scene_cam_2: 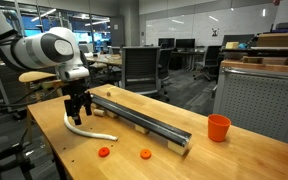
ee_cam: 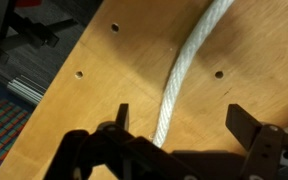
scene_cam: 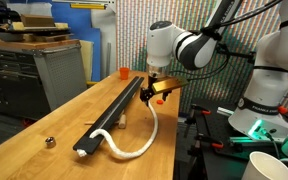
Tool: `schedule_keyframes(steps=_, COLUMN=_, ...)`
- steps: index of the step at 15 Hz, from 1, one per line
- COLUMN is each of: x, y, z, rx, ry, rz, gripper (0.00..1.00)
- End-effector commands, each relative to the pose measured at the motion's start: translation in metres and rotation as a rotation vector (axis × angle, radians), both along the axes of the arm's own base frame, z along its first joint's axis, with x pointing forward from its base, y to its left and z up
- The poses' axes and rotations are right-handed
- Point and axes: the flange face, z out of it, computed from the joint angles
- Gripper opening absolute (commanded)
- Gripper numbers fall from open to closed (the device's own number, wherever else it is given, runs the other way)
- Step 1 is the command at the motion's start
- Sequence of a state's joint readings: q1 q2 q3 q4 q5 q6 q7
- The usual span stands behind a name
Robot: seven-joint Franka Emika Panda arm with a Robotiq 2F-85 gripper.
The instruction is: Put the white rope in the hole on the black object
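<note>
The white rope runs between my open fingers, below them, so I should lower my gripper onto the part near the rope's end and close.
The white rope lies curved on the wooden table beside the long black bar; both show in both exterior views, the rope and the bar. In the wrist view the rope runs between the jaws and lies nearer one finger. My gripper is open above the rope, well clear of the table. It also shows above the rope's end in both exterior views. The bar's near end is pale.
An orange cup stands on the table near the bar's end. Two small orange pieces lie near the front edge. A small metal piece sits by the table's edge. The tabletop has small holes.
</note>
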State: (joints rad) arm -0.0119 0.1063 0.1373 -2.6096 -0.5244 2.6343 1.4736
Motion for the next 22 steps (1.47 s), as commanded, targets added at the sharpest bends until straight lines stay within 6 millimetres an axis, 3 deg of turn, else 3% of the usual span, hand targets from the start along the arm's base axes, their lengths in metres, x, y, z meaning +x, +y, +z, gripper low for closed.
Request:
schedule_keyframes(steps=1, x=0.028, y=-0.006, z=-0.021, rx=-0.008, ry=-0.027, rz=-0.069, gripper=1.0)
schedule_keyframes(steps=5, x=0.038, y=-0.014, z=-0.041, rx=-0.008, ry=-0.016, rz=-0.111, gripper=1.0)
schedule_keyframes(steps=11, x=0.029, y=-0.023, z=-0.071, rx=-0.014, ry=0.026, rz=-0.154, gripper=1.0)
schedule_keyframes(steps=12, x=0.028, y=-0.024, z=-0.073, rx=-0.014, ry=0.027, rz=-0.162, gripper=0.75)
schedule_keyframes(steps=14, x=0.031, y=-0.024, z=-0.071, rx=-0.002, ry=0.009, rz=-0.183, gripper=0.68)
schedule_keyframes(steps=17, x=0.032, y=-0.023, z=-0.068, rx=0.016, ry=-0.006, rz=-0.226, gripper=0.42)
schedule_keyframes(steps=22, x=0.028, y=-0.024, z=-0.066, rx=0.011, ry=-0.006, rz=-0.269, gripper=0.07)
